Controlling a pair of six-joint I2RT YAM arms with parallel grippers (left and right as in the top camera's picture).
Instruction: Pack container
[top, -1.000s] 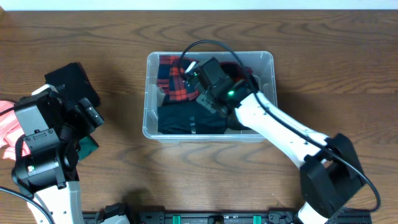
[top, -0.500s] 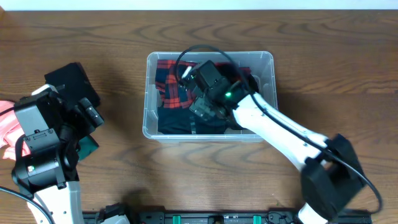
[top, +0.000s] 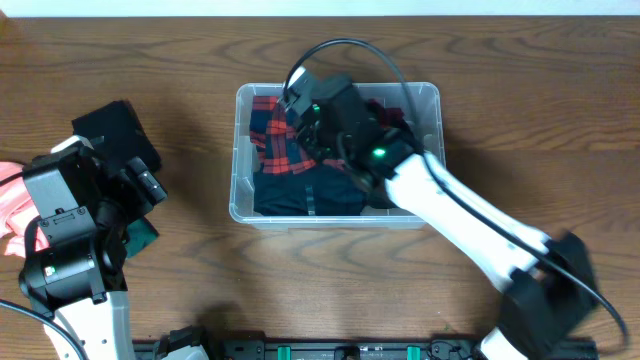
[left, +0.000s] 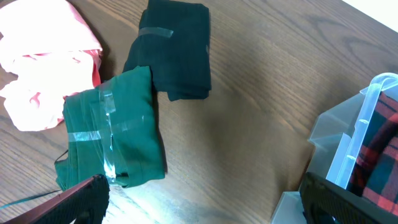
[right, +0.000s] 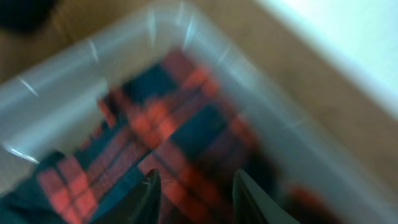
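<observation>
The unpacked green cloth is below, and my left gripper will next go down to the left in the wrist view onto its edge by the pink cloth (left: 71, 124).
The clear container (top: 236, 150) stands mid-table and holds a red and dark plaid cloth (top: 272, 138) and a dark cloth (top: 300, 190). My right gripper (top: 300, 108) hangs over the container's far left part. In the blurred right wrist view its fingers (right: 196, 193) are apart and empty above the plaid cloth (right: 155, 124). My left gripper (top: 150, 190) is at the table's left, open wide and empty (left: 199, 211) over bare wood. The container's corner (left: 367, 124) shows at the right of the left wrist view.
A green folded cloth with tape (left: 112, 134), a black folded cloth (left: 177, 50) and a pink cloth (left: 43, 56) lie at the left. In the overhead view the black cloth (top: 115, 130) lies farthest back and the pink cloth (top: 10, 200) is at the edge.
My right gripper has moved toward the far left of the container, uncovering more of the plaid cloth. The left arm has not moved.
</observation>
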